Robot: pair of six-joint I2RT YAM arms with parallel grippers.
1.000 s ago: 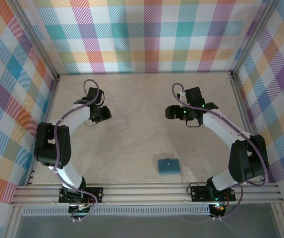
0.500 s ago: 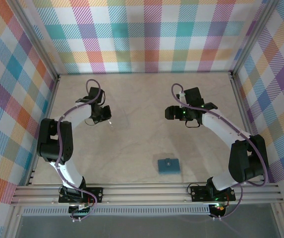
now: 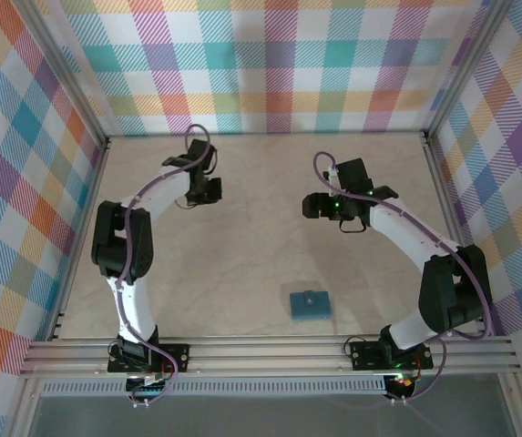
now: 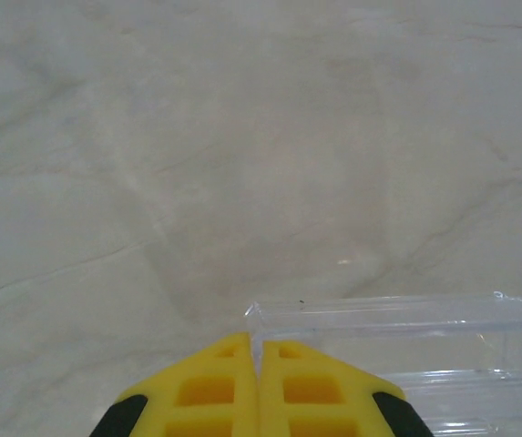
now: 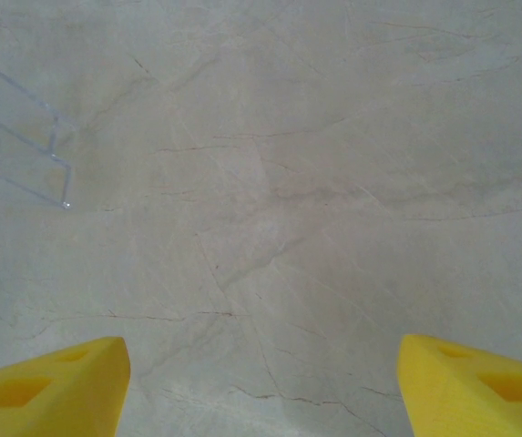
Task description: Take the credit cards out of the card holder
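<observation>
I should next move my left gripper toward the right gripper and release the clear plastic holder on the empty, bare tabletop between them.
The card holder (image 3: pixel 308 303), a small teal wallet, lies closed with its snap button up on the table near the front centre. The credit cards are hidden. My left gripper (image 3: pixel 208 191) is at the back left of the table, far from the card holder. In the left wrist view its yellow jaws (image 4: pixel 259 341) are shut on the corner of a clear plastic stand (image 4: pixel 397 337). My right gripper (image 3: pixel 313 207) hovers at the back right, pointing left. Its fingers stand wide apart in the right wrist view (image 5: pixel 261 344), with bare table between them.
The pale marble table (image 3: pixel 261 264) is walled by checked panels on three sides. A metal rail (image 3: pixel 270 353) runs along the near edge by the arm bases. A corner of the clear stand (image 5: pixel 15 146) shows at the upper left of the right wrist view.
The left gripper shut on the clear plastic stand, which lay on the table, and carried it toward the back and right. The right arm has stayed still.
</observation>
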